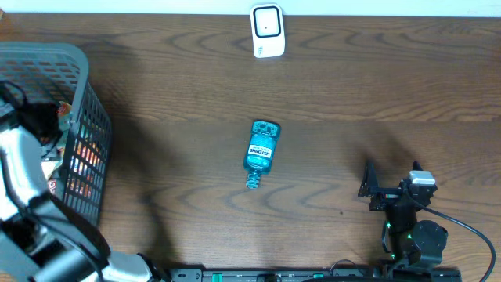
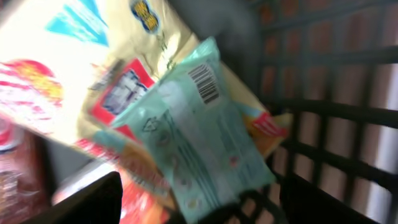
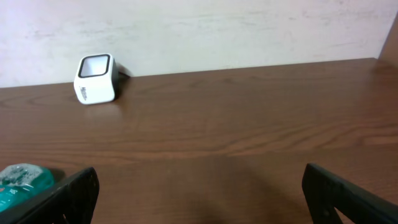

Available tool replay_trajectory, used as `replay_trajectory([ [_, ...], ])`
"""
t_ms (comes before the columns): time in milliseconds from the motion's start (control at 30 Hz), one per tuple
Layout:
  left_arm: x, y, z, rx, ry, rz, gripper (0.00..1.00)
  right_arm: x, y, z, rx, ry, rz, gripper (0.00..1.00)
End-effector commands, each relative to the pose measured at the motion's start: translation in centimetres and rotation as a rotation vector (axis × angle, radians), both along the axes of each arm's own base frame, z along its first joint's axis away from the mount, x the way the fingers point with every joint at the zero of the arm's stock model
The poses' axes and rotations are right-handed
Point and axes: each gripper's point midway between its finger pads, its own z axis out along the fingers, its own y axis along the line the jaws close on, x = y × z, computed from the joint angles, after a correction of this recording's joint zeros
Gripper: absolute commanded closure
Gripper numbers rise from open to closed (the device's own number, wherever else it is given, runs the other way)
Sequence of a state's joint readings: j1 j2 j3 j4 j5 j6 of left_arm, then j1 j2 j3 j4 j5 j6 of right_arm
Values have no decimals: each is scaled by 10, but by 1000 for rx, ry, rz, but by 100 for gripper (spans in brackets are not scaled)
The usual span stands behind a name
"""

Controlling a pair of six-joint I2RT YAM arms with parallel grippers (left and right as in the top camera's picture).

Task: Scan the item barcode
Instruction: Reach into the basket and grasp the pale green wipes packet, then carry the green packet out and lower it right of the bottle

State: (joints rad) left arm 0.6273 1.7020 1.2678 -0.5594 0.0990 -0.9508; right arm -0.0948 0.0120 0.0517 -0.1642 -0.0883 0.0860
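The pale teal packet (image 2: 199,137) lies uncovered on top of the other packets, so the left gripper needs to go down deeper into the basket onto it next and close across its body.
A teal mouthwash bottle (image 1: 260,153) lies on its side in the middle of the brown table, its end showing at the lower left of the right wrist view (image 3: 22,183). The white scanner (image 1: 267,30) stands at the table's far edge (image 3: 96,78). My left arm (image 1: 23,168) reaches down into the grey basket (image 1: 78,59). There my left gripper (image 2: 202,193) stands open over a pale teal packet (image 2: 199,137) with a barcode (image 2: 204,84) facing up; this view is blurred. My right gripper (image 1: 390,176) rests open and empty at the near right (image 3: 199,186).
Under the teal packet in the basket lie several more packets, among them a large yellow and white one (image 2: 74,62). The dark lattice wall of the basket (image 2: 336,112) stands close on the right of my left gripper.
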Motion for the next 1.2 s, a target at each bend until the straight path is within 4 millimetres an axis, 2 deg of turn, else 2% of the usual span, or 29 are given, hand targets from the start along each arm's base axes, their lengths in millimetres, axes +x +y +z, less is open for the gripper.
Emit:
replay_trajectory([
  [0,14,-9,-14,-29,-3,3,19,0,0,-1,-14,0,-1,1],
  [167,31,-13,-34,-30,0,-20,19,0,0,-1,-14,0,-1,1],
  [367,26,-15,-72,-81,79,-3,19,0,0,-1,-14,0,-1,1],
  [400,24,-16,-78,-91,93,-4,24,0,0,-1,-14,0,-1,1],
  [433,24,-18,-83,-101,101,-7,33,0,0,-1,-14,0,-1,1],
  [533,27,-25,-90,-146,93,-26,74,0,0,-1,-14,0,-1,1],
  [600,29,-25,-83,-143,75,-29,92,0,0,-1,-14,0,-1,1],
  [633,29,-25,-80,-139,69,-30,92,0,0,-1,-14,0,-1,1],
  [733,34,-24,-56,-103,22,-55,93,0,0,-1,-14,0,-1,1],
  [833,37,-22,-15,-42,-57,-80,93,0,0,-1,-14,0,-1,1],
  [1000,27,-17,80,109,-235,-94,92,0,0,-1,-14,0,-1,1],
  [1167,-11,-29,180,260,-423,-76,92,0,0,-1,-14,0,-1,1],
])
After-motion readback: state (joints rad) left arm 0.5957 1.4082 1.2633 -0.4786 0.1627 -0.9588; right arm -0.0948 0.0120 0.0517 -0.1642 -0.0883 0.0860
